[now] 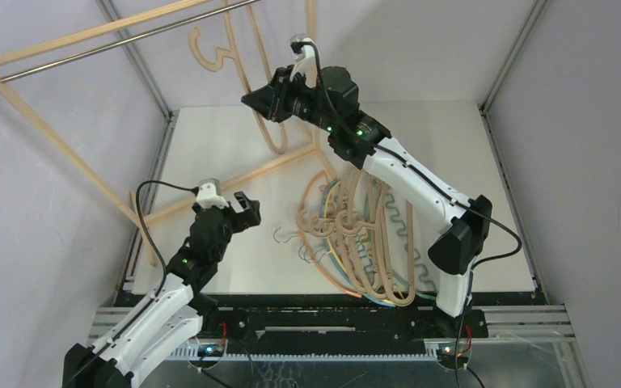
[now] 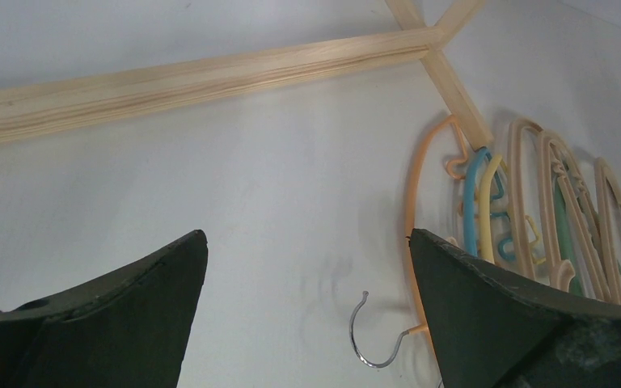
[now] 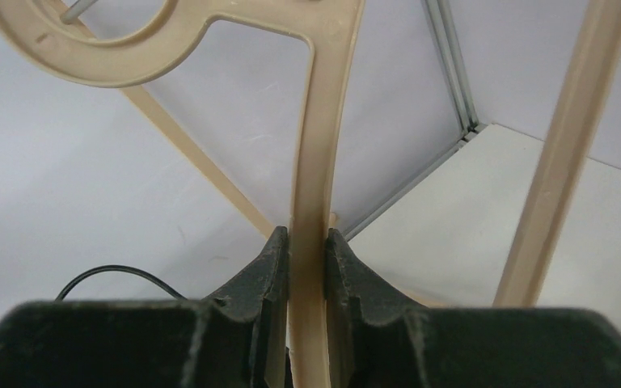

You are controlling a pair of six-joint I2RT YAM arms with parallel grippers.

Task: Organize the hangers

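Observation:
The beige hanger's hook is still short of the rack's metal bar, so the robot's right gripper needs to move outward next, put the hook over the bar and release it.
My right gripper (image 1: 260, 102) is raised at the back and shut on a light beige hanger (image 1: 196, 50), held up close to the rack's metal rail (image 1: 129, 40). In the right wrist view the jaws (image 3: 307, 242) clamp the hanger's bar (image 3: 314, 145), with its big hook (image 3: 121, 61) above. A pile of hangers (image 1: 364, 234), beige, orange, teal, yellow and green, lies on the table to the right of centre. My left gripper (image 1: 251, 212) is open and empty, low over the table left of the pile. Between its jaws (image 2: 307, 267) I see a metal hook (image 2: 378, 343) of an orange hanger (image 2: 411, 194).
The big light-wood rack frame (image 1: 57, 137) stands at the back left, and its base bar (image 2: 210, 77) lies across the white table (image 1: 453, 162). Grey walls enclose the table on three sides. A black cable runs over the left arm.

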